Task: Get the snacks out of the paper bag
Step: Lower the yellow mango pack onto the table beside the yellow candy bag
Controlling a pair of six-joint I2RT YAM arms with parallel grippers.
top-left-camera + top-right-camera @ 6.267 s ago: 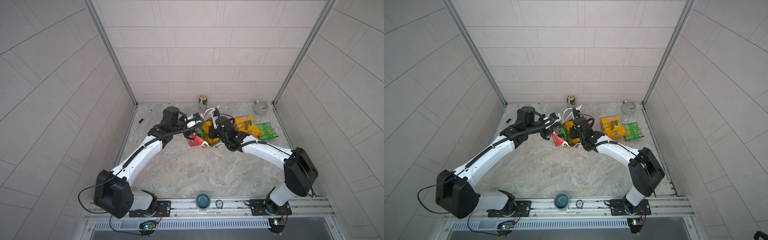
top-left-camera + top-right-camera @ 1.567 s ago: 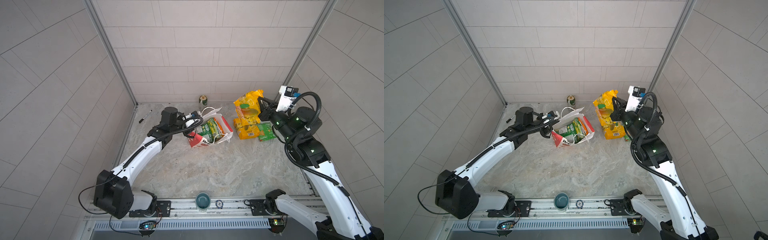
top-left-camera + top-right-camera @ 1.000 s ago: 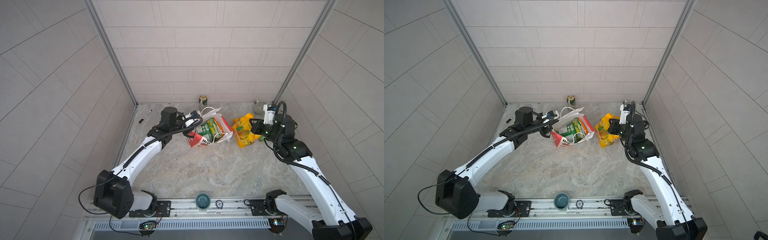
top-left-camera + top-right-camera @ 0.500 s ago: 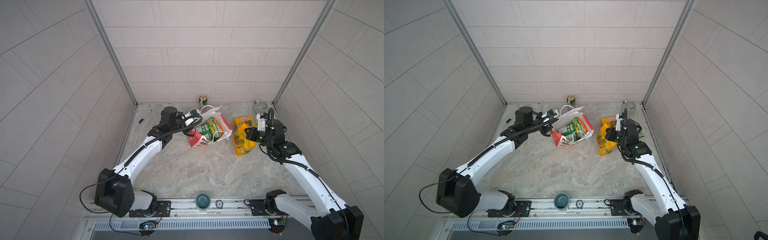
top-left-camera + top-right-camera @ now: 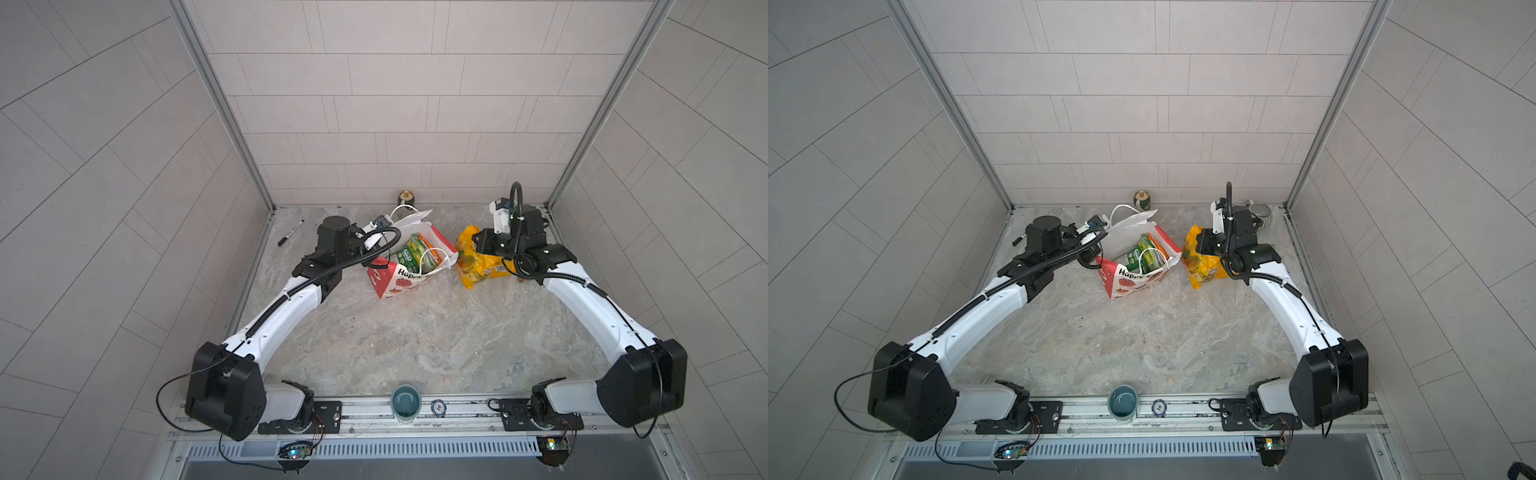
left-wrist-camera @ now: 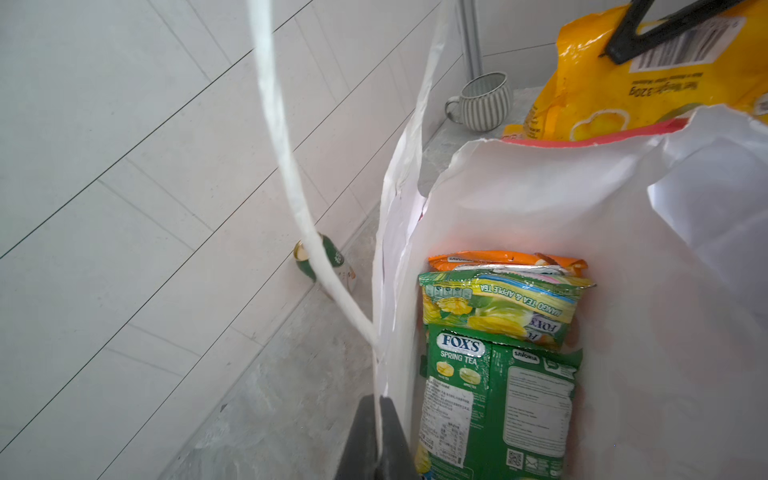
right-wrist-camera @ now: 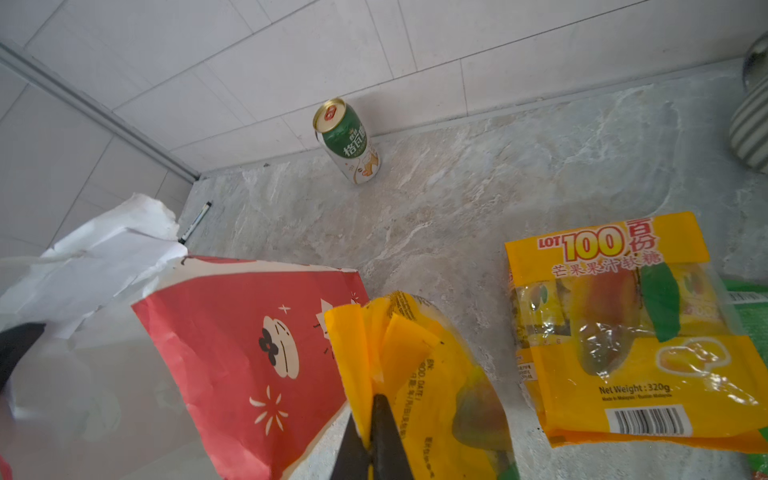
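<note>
The right gripper tilts downward next, lowers toward the bare tabletop between the paper bag and second yellow packet, and releases, since that gap is clear.
The paper bag stands open and tilted at the back middle of the table, in both top views. My left gripper is shut on the white paper rim by a cord handle. Inside are three snacks: a green packet, a yellow-green packet and an orange packet. My right gripper is shut on the top edge of a yellow packet, which hangs low just right of the bag. A second yellow "100" packet lies flat beside it, and a green packet's edge shows past that.
A green-and-white drink can stands at the back wall. A ribbed mug sits in the back right corner. A black pen lies at the back left. A teal cup stands on the front rail.
My right gripper has carried the yellow packet down from high at the back right to beside the bag. The left gripper has held the bag's rim throughout.
</note>
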